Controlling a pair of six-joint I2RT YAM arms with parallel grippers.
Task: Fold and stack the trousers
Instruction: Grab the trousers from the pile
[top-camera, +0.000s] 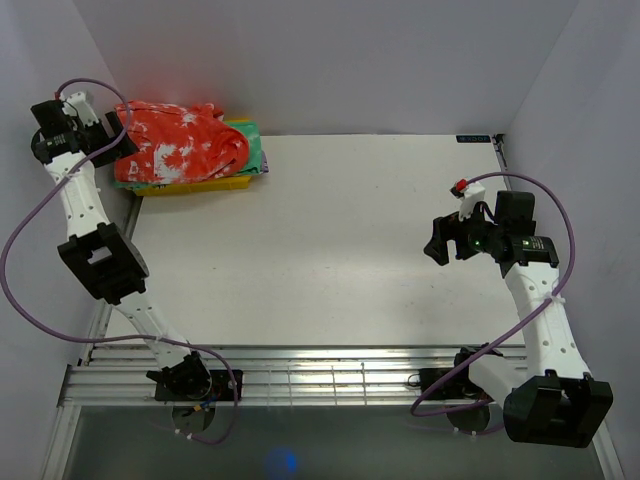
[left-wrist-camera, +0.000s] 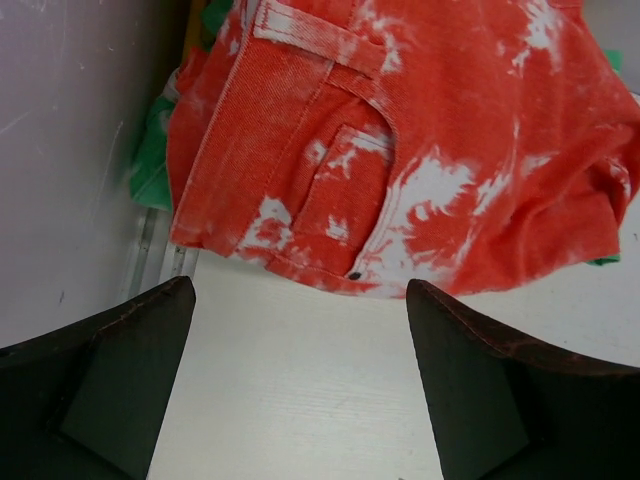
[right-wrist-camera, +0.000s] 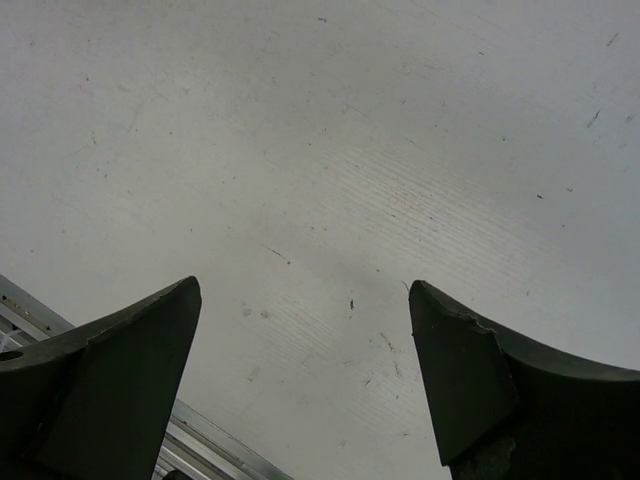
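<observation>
I should move my left gripper outward past the pocket and down onto the fold at the trousers' stitched strip (top-camera: 150, 127) (left-wrist-camera: 348, 62), since only bare table lies between its fingers.
The trousers (top-camera: 180, 140), red-orange with white splotches, lie folded in a bundle at the table's far left corner, on top of other cloth. In the left wrist view the trousers (left-wrist-camera: 420, 130) fill the upper part, a pocket and a seam facing up. My left gripper (top-camera: 118, 142) hangs just left of the bundle, open, and nothing sits between its fingers. In its own view the left gripper (left-wrist-camera: 300, 285) is over bare table just short of the cloth's edge. My right gripper (top-camera: 437, 245) stands open over the right side of the table, far from the trousers; the right gripper (right-wrist-camera: 305, 285) holds nothing.
Under the trousers lie a green mottled garment (top-camera: 256, 150) and a yellow bin (top-camera: 210, 183); a strip of the green garment (left-wrist-camera: 150, 165) shows by the left wall. The white table (top-camera: 320, 250) is walled at the back and sides. Metal rails (top-camera: 330, 375) run along the near edge.
</observation>
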